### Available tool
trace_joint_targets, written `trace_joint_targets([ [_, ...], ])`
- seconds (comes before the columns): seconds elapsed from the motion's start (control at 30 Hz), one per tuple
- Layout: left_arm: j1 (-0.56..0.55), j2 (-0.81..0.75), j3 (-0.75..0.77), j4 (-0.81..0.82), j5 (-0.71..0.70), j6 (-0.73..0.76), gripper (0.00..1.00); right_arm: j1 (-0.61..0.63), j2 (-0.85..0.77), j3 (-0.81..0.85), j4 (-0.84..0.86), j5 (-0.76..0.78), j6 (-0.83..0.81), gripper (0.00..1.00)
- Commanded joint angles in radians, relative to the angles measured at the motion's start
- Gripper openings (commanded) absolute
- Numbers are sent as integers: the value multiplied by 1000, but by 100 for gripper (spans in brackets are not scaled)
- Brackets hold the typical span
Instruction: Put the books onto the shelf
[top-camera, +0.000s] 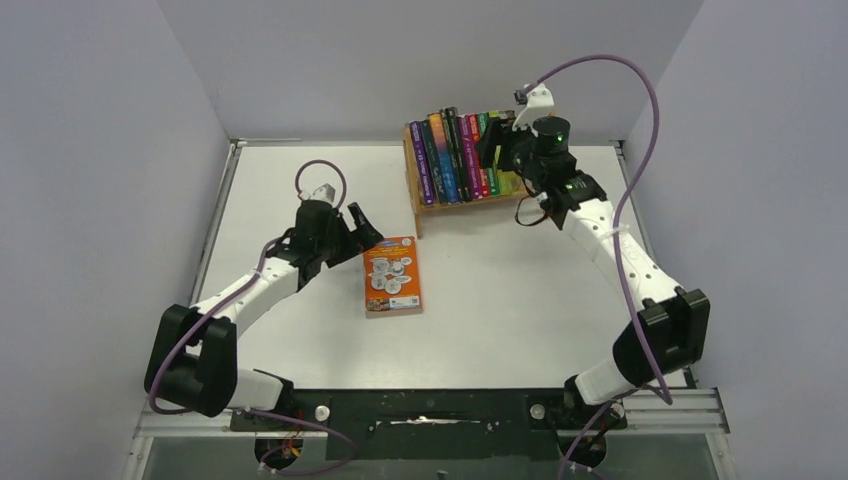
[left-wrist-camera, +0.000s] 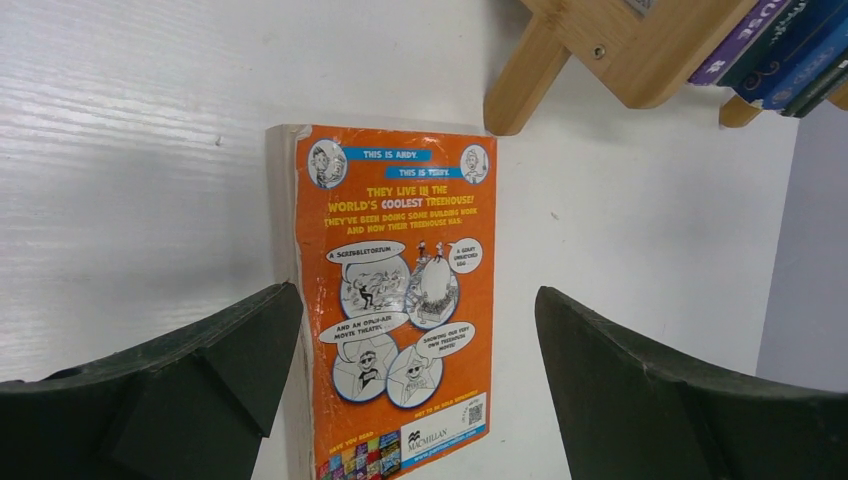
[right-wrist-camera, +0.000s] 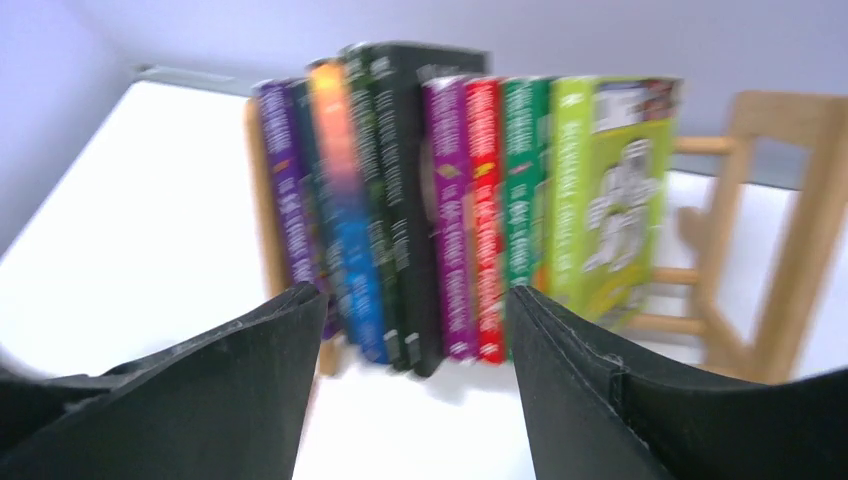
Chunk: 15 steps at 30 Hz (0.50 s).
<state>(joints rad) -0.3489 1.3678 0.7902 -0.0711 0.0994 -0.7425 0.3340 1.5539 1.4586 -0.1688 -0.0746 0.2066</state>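
Observation:
The robot's left gripper should move down onto the orange book's long page edge (top-camera: 366, 274) (left-wrist-camera: 287, 245) next with its fingers kept open, because the book lies flat below and that pale page edge is uncovered.
One orange book (top-camera: 392, 275) lies flat on the white table, back cover up. My left gripper (top-camera: 366, 228) hovers at its upper left corner, open. In the left wrist view the orange book (left-wrist-camera: 400, 300) lies between and below the wide jaws of that gripper (left-wrist-camera: 417, 295), untouched. Several books (top-camera: 455, 155) stand upright in the light-wood shelf (top-camera: 414, 195) at the back. My right gripper (top-camera: 497, 150) is at the right end of that row, open and empty. The blurred right wrist view shows my right gripper (right-wrist-camera: 415, 292) facing the spines (right-wrist-camera: 450, 200), with a lime-green book (right-wrist-camera: 610, 190) rightmost.
The shelf's right end frame (right-wrist-camera: 800, 230) stands apart from the last book, leaving a gap over the rails. A shelf foot (left-wrist-camera: 520, 85) sits just beyond the orange book's far edge. Grey walls close in the table (top-camera: 300, 180) on three sides.

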Motion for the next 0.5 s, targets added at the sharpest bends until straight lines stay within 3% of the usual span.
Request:
trace_joint_targets([
  [0.0, 24, 29, -3, 53, 39, -5, 89, 45, -102, -151, 59, -229, 96, 67],
  [0.13, 27, 59, -17, 42, 41, 0, 89, 97, -160, -320, 121, -350, 212, 66],
  [0.47, 22, 120, -30, 22, 11, 17, 88, 206, -183, -567, 277, -441, 426, 66],
])
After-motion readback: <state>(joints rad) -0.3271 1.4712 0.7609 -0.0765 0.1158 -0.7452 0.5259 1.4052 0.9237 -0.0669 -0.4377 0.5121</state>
